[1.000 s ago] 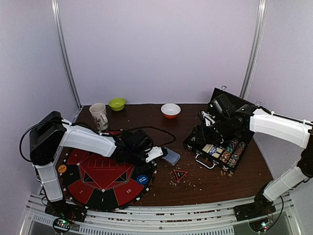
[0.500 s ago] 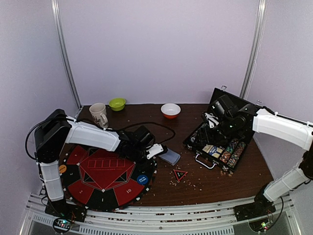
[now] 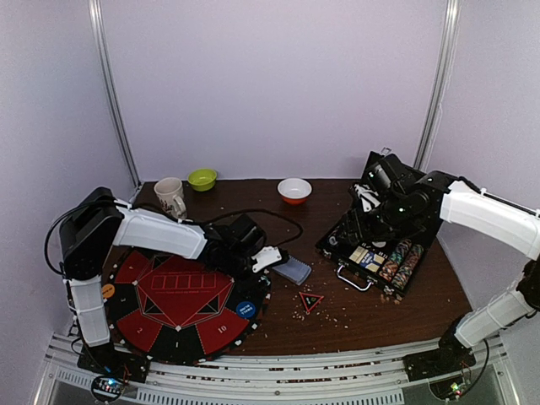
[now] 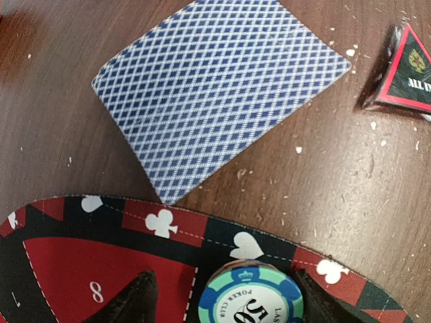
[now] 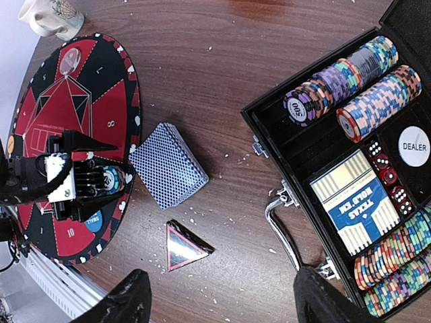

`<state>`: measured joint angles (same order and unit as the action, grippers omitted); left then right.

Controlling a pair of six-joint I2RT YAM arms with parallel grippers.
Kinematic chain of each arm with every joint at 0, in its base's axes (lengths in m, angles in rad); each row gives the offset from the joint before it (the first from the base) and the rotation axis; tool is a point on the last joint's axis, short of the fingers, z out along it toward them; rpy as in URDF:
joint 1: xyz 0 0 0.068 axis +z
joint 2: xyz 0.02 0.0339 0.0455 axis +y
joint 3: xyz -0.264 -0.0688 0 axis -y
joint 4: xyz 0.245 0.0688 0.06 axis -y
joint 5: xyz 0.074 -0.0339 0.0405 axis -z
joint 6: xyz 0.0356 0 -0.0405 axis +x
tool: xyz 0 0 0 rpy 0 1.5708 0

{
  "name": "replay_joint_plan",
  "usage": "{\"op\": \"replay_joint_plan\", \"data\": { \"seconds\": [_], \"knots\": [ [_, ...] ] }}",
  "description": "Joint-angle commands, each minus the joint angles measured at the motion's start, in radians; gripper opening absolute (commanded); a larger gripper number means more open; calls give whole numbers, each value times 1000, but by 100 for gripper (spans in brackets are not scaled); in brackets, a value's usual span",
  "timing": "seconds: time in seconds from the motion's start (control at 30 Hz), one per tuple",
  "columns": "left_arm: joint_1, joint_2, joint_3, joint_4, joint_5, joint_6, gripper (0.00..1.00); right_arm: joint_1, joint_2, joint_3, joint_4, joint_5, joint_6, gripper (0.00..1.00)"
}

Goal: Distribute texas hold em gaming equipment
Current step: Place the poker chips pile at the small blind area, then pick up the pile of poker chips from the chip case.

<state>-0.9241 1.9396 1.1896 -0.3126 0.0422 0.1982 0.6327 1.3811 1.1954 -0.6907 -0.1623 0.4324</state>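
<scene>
Next, my right gripper moves down and to the right in the wrist view to the chip row's purple end (image 5: 308,101).
A blue-and-green poker chip (image 4: 252,296) rests on the edge of the round red-and-black mat (image 4: 67,262). My left gripper (image 4: 222,272) stands open around it, with a gap at the left finger (image 4: 131,299). A blue-backed card deck (image 4: 219,87) lies just beyond the mat, and the red-black triangle marker (image 4: 407,70) lies to its right. A blue button (image 3: 245,310) and an orange button (image 3: 107,290) sit on the mat. My right gripper (image 5: 222,271) hangs open and empty above the table beside the case, over the marker (image 5: 185,245).
The black chip case (image 3: 380,245) lies open at the right with chip rows (image 5: 377,87), dice (image 5: 387,175), a dealer button (image 5: 413,146) and a card box (image 5: 357,202). A mug (image 3: 171,198), green bowl (image 3: 202,178) and orange bowl (image 3: 294,189) stand along the back. Crumbs dot the wood.
My left gripper has opened off the chip, which now rests on the mat's edge. The left arm first shifted slightly toward the deck. The right arm moved only slightly.
</scene>
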Motion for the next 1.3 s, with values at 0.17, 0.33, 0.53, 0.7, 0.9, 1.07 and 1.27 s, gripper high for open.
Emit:
{"op": "replay_joint_plan", "data": {
  "seconds": [0.17,0.33,0.53,0.7,0.9,1.07,1.27],
  "knots": [
    [2,-170,6,48,28,73,97,-29,44,124,-42,111,-245,79],
    [3,-334,0,97,69,66,98,-49,225,222,-63,176,-501,67],
    [28,-481,-63,101,94,-43,98,-84,464,380,-72,149,-558,51],
    [44,-557,-108,93,66,-90,98,-89,585,458,-69,237,-541,46],
    [48,-590,-133,83,39,-78,98,-96,680,489,-98,277,-529,46],
    [50,-575,-130,63,36,-73,98,-96,699,480,-103,314,-530,47],
    [51,-561,-124,65,56,-70,98,-96,725,467,-105,347,-548,50]
  ]
}}
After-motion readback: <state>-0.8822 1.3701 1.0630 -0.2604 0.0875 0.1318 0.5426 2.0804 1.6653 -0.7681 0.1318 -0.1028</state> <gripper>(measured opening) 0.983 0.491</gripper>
